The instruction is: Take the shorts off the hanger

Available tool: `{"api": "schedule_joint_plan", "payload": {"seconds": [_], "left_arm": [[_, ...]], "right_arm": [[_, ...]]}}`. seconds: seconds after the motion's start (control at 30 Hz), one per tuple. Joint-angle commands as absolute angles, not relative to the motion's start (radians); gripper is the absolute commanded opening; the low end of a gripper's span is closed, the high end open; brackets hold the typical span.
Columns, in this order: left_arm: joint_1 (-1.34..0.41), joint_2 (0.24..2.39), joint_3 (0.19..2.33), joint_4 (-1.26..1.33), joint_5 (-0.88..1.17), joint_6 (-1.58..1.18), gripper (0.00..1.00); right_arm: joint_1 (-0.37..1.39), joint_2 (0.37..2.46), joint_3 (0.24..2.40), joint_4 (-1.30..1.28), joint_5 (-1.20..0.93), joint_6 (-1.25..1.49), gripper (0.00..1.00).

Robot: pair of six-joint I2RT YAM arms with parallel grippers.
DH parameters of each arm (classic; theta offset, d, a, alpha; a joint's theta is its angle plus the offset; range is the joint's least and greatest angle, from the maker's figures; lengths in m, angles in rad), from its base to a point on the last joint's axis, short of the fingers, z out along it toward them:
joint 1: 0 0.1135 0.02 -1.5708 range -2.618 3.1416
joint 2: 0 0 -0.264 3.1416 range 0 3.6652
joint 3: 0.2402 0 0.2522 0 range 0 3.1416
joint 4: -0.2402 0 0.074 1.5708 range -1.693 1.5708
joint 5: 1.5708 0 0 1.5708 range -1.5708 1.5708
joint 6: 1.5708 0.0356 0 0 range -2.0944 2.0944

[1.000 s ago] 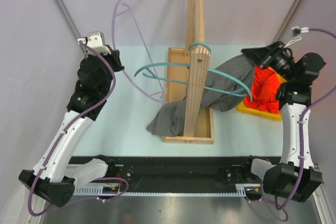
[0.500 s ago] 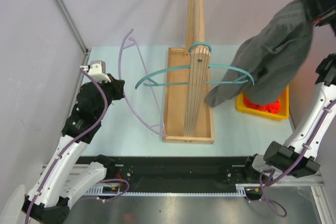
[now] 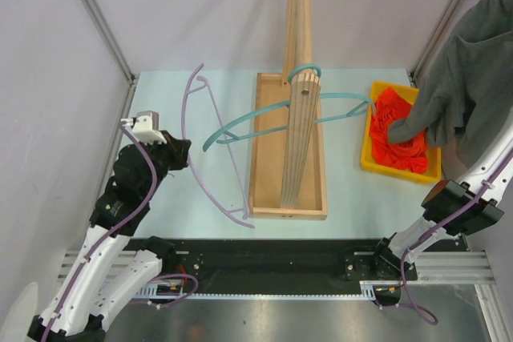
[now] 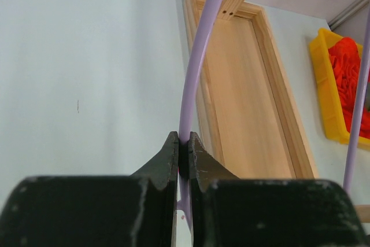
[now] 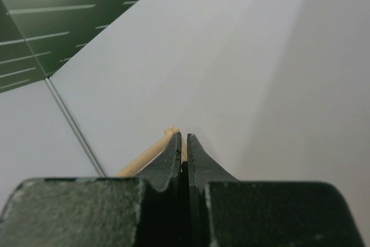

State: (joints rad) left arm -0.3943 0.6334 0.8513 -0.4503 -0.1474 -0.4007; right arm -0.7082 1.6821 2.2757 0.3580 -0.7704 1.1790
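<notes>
The dark grey shorts (image 3: 469,62) still hang high above the yellow bin, so my right gripper will next tilt downward and come down over it to release them there.
The dark grey shorts (image 3: 469,62) hang in the air at the far right, above the yellow bin (image 3: 377,164). They are off the teal hanger (image 3: 240,124), which hangs bare on the wooden post (image 3: 298,22). The orange-red shorts (image 3: 401,130) lie in the bin and also show in the left wrist view (image 4: 350,73). My right gripper (image 5: 184,137) is shut, with dark fabric between its jaws; in the top view it is out of the frame, past the right edge. My left gripper (image 3: 180,152) is shut on a bare purple hanger (image 3: 192,118), whose rod (image 4: 196,73) runs up from between the jaws (image 4: 184,138).
The wooden stand's base tray (image 3: 268,158) sits mid-table with the tall post rising from it. The purple hanger's lower end rests near the tray's front left corner. Enclosure walls and metal frame posts stand close on both sides.
My right arm pulled the grey shorts off the teal hanger and lifted them up and right over the bin. My left gripper moved nearer and lower with the purple hanger.
</notes>
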Motion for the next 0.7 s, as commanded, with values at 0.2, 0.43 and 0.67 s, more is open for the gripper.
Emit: {"api": "schedule_joint_plan", "payload": {"seconds": [0.2,0.43,0.67], "left_arm": [[-0.393,0.620,0.862,-0.431,-0.107,-0.465,0.00],[-0.393,0.592,0.884,-0.477,-0.129,-0.440,0.00],[-0.393,0.588,0.868,-0.477,-0.127,-0.442,0.00]], "right_arm": [[-0.568,1.600,2.028,0.505,-0.772,1.146,0.00],[-0.606,1.483,1.723,0.549,-0.773,1.095,0.00],[-0.739,1.372,1.577,0.506,-0.818,1.075,0.00]]}}
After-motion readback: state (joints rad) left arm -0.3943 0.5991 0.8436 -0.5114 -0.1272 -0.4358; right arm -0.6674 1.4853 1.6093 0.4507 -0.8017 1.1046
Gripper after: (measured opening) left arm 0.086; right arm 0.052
